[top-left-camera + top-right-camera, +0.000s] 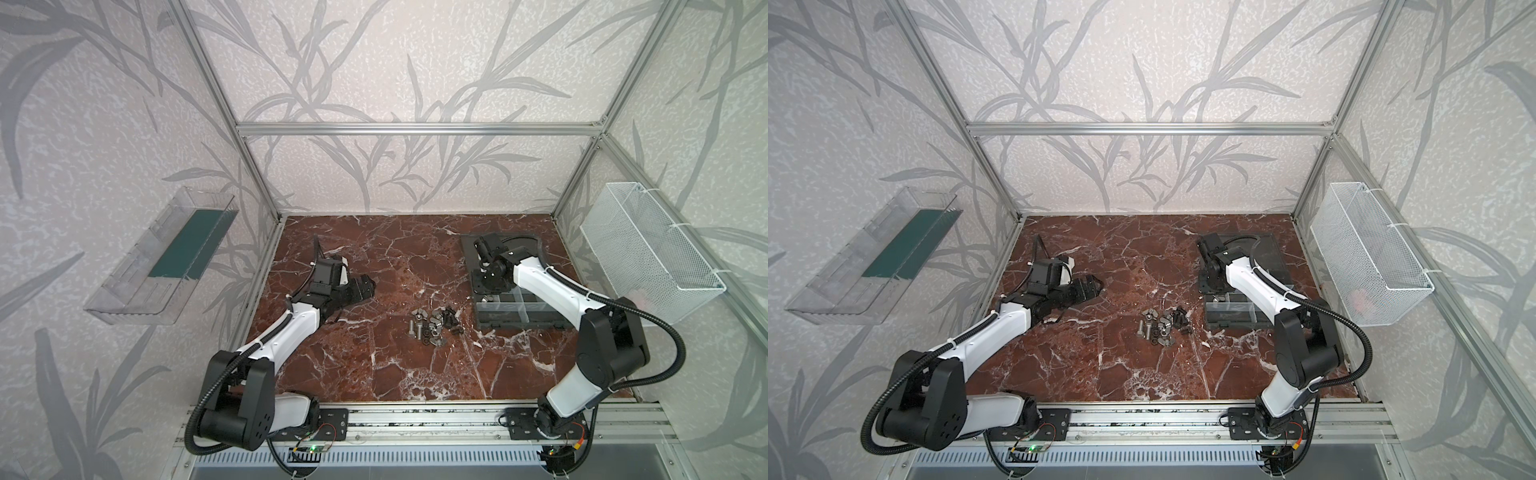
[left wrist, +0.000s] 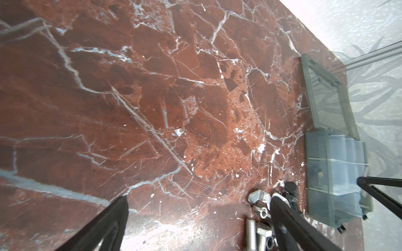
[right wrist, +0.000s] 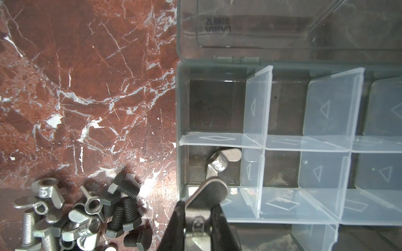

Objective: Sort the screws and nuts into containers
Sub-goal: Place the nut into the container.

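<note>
I should next lower my right gripper toward the sides of the box's section holding another wing nut [image 1: 488, 298] [image 3: 214, 168], which is below. I should then let go of this silver wing nut beside its match.
A pile of screws and nuts [image 1: 432, 328] [image 1: 1163, 326] lies mid-table: black bolts [image 3: 121, 208], silver bolts [image 3: 28, 226] and silver wing nuts [image 3: 45, 191]. The grey organiser box [image 1: 519, 322] [image 1: 1233, 324] stands at the right with its lid [image 3: 282, 26] laid open behind it. My right gripper [image 3: 199, 208] [image 1: 487, 291] hangs over the box's near-left corner, shut on a silver wing nut [image 3: 208, 191]. Another wing nut [image 3: 221, 162] lies in the compartment just beyond. My left gripper [image 2: 199, 206] [image 1: 363, 286] is open and empty, left of the pile.
A white wire basket [image 1: 648, 249] hangs on the right wall and a clear tray with a green strip [image 1: 166, 257] on the left wall. Aluminium frame posts edge the marble table [image 1: 374, 374]. The box's other compartments [image 3: 282, 108] look bare.
</note>
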Action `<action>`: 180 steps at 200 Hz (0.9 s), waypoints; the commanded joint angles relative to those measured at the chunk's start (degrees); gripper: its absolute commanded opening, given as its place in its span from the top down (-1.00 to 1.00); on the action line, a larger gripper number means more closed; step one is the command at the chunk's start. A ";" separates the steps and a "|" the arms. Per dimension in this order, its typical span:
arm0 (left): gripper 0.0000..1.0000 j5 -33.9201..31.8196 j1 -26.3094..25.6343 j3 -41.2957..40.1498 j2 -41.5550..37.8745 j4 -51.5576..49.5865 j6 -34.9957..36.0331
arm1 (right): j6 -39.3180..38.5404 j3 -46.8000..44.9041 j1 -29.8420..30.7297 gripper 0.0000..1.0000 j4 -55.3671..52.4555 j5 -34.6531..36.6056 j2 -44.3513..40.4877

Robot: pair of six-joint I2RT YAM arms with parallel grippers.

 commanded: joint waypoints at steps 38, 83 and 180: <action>-0.99 2.61 0.12 -0.53 0.96 1.88 -1.48 | -1.79 1.17 -0.22 1.00 0.90 1.53 4.57; -0.98 2.70 0.10 -0.39 1.35 2.15 -1.60 | -1.90 2.05 -0.22 0.97 0.29 2.85 6.68; -0.98 2.79 0.10 -0.34 1.41 2.19 -1.66 | -2.15 2.48 -0.22 0.24 0.53 2.75 6.03</action>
